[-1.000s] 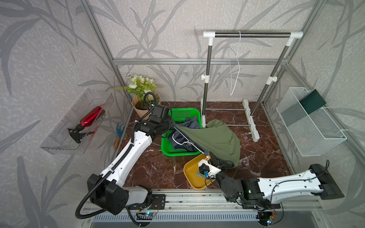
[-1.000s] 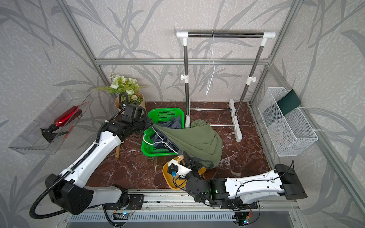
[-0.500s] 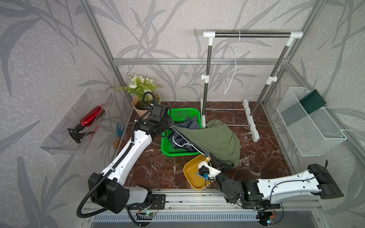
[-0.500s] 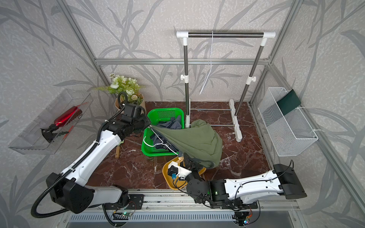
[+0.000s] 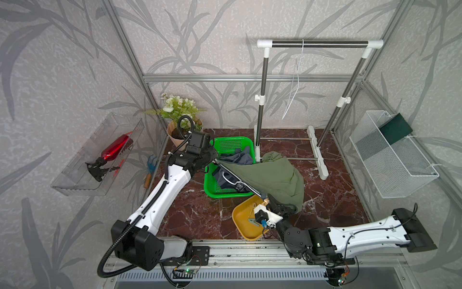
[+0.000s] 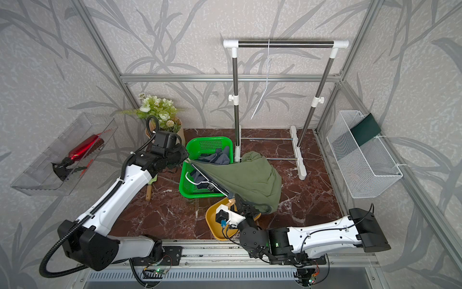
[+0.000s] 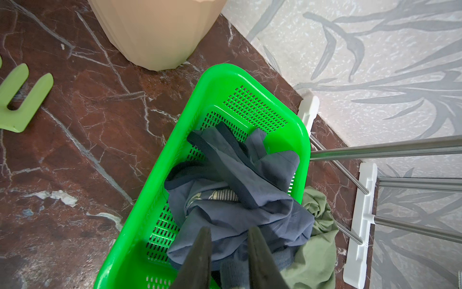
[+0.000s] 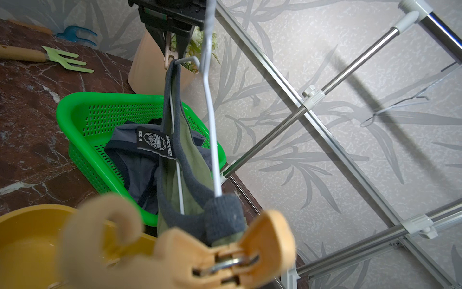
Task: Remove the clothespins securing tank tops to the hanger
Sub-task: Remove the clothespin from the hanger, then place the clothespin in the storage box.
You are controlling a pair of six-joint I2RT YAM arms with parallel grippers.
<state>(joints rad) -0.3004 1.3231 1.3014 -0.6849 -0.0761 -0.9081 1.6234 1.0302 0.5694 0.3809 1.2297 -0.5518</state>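
Observation:
The pale tan clothespin should next go off the hanger in the left gripper, back and down into the yellow dish (image 5: 243,225), and then be let go, because a teal clothespin already lies in the dish.
An olive tank top (image 5: 272,175) hangs on a white wire hanger (image 8: 211,130) that is stretched between my two grippers. My right gripper (image 5: 271,200) is shut on a yellow-orange clothespin (image 8: 200,250), which sits over the top's navy strap above a yellow dish (image 5: 243,225). The gripper's fingers do not show in its own wrist view. My left gripper (image 8: 172,50) pinches a pale tan clothespin (image 8: 166,58) at the hanger's far end. A slate-blue tank top (image 7: 237,195) lies crumpled in the green basket (image 7: 225,75). A teal clothespin (image 5: 252,220) lies in the dish.
A garment rack (image 5: 320,45) stands at the back with a bare white hanger (image 5: 295,82) on it. A flower pot (image 5: 180,117) and garden forks (image 8: 65,58) sit left of the basket. A wire basket (image 5: 390,155) hangs on the right wall.
My left gripper's jaws have closed in at the hanger's left end. The bare hanger on the rack has swung. The right arm has shifted only slightly.

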